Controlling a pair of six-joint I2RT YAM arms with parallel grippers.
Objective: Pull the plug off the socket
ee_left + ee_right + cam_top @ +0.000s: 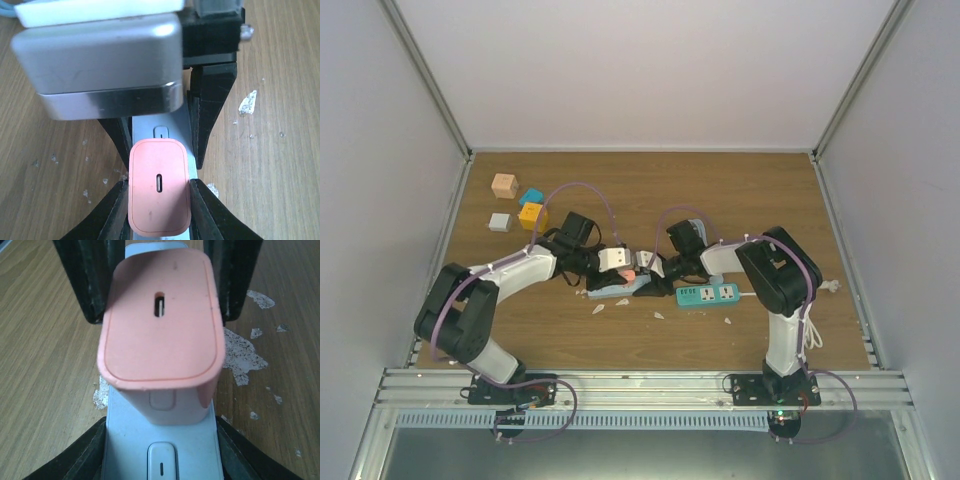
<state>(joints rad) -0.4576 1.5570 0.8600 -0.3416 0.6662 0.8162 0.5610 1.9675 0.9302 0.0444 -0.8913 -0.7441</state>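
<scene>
Bare wood lies open by the white block. So my left gripper should next pull up, carry the plug left in the top view, lower and release it.
The socket (pixel 610 292) is a pale grey-blue strip lying mid-table. A pink plug (pixel 628 272) stands on it. In the left wrist view my left gripper (pixel 159 190) is shut on the plug (pixel 159 200), one finger on each side, with the strip (pixel 175 127) running under it. In the right wrist view my right gripper (pixel 161 450) is shut across the strip (pixel 125 440), just short of the plug (pixel 160 325). The left fingers (pixel 90 285) flank the plug's far end. The plug's base meets the strip's face.
A teal power strip (pixel 707 294) lies just right of the socket. Small coloured blocks (pixel 531 215) sit at the back left. White flakes (pixel 240 355) dot the wood. A blurred white and silver block (pixel 95 65) fills the top of the left wrist view.
</scene>
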